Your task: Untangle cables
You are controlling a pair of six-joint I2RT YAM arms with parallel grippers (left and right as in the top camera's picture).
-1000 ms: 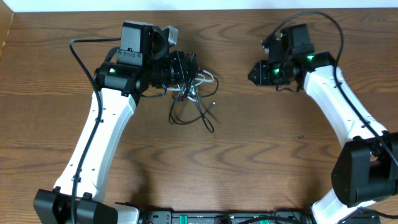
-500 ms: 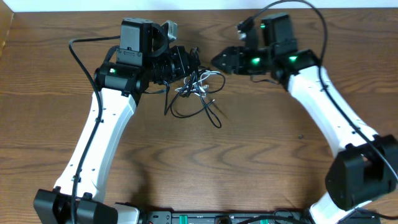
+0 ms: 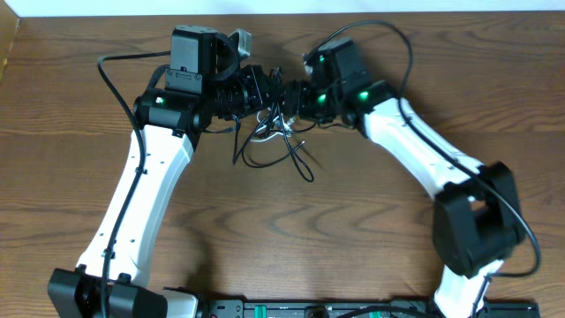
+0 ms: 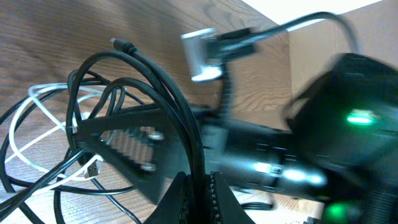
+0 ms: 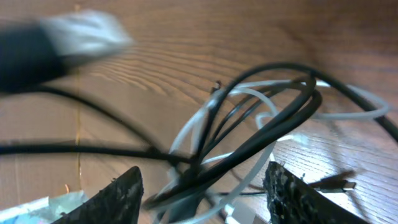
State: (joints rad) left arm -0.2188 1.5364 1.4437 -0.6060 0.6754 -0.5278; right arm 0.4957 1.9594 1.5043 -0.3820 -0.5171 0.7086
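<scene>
The black cable goes down leftward in the overhead view next for my left gripper's release, since bare tabletop (image 3: 218,147) beside the tangle lies there below.
The cables (image 3: 281,146) form a tangle of thin black loops and one white cord (image 3: 265,132) on the wooden table, just below both grippers. My left gripper (image 3: 267,92) is shut on a black cable (image 4: 161,87), which rises between its pinched jaws (image 4: 200,198). The white cord (image 4: 37,118) loops to the left of it. My right gripper (image 3: 295,97) faces the left one from the right, almost touching. Its fingers (image 5: 115,199) stand wide apart around a bundle of black cables (image 5: 267,118) and the white cord (image 5: 348,112). It is open (image 5: 205,199) and grips nothing.
The wooden table (image 3: 371,238) spreads out below the tangle. A white wall edge (image 3: 441,7) runs along the back. The right arm's thick black cable (image 3: 408,62) arches over its forearm. Both arm bases (image 3: 115,296) stand at the front edge.
The right arm has swung left, from the right side of the table to the tangle, and its jaws have widened around the cables. The left arm holds still, gripping its cable.
</scene>
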